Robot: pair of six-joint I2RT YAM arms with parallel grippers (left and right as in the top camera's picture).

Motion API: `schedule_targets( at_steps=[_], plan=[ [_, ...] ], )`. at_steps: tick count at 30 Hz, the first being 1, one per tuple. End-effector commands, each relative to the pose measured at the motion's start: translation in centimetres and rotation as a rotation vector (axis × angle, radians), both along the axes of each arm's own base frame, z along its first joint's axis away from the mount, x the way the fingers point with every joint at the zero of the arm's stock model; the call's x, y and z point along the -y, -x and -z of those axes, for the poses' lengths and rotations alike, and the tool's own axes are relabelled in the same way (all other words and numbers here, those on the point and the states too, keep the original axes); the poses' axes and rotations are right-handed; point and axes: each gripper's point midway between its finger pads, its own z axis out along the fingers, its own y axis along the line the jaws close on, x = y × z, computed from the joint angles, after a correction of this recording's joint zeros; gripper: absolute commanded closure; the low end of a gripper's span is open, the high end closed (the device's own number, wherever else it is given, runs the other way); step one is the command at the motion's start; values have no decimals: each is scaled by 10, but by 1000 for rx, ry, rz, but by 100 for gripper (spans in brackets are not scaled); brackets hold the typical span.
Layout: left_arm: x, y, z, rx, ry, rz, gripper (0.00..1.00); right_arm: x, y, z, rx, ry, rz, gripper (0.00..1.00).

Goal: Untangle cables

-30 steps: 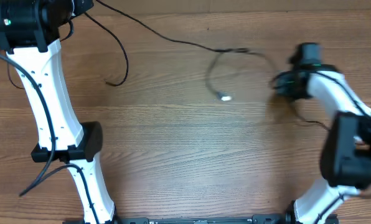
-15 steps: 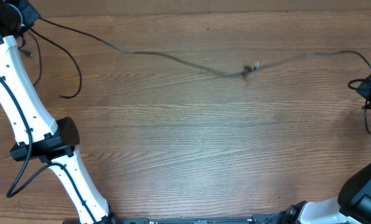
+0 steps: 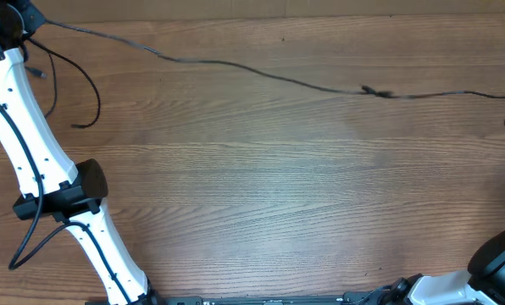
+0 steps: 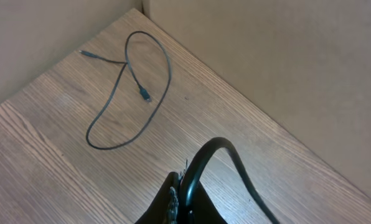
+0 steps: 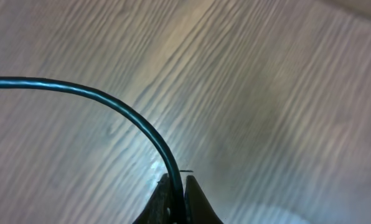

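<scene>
The cable goes over the tabletop by the dark knot next for release, as that place lies to my right gripper's left in the overhead view.
Two thin black cables, caught together at a knot, are stretched almost straight across the far part of the table, from top left to the right edge. The small dark knot is right of centre. My left gripper is shut on the left one, at the table's far left corner. My right gripper is shut on the right one, at or past the right edge of the overhead view. A separate cable lies in a loose loop at the far left, also seen from overhead.
The left arm's white links and its thick black cable run along the left side. The right arm's base is at the bottom right. Beige walls border the far left corner of the wooden table.
The arms have pulled apart to the far left and right. The slack, looped cables in the middle are now drawn nearly straight, and their knot has shifted right. The small white plug no longer shows.
</scene>
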Motion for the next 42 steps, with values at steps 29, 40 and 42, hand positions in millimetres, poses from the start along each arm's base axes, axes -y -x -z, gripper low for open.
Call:
schedule_targets(
  at_steps=[29,40,42],
  plan=[
    [215,-10,194,-630,176,514,96,-346,-129,-4,132,-246,-933,87],
    [247,16,244,-808,212,567,96,-345,-130,-4,132,-238,-930,75],
    [254,18,246,-819,205,586,85,-341,-130,-4,126,-223,-920,73]
  ],
)
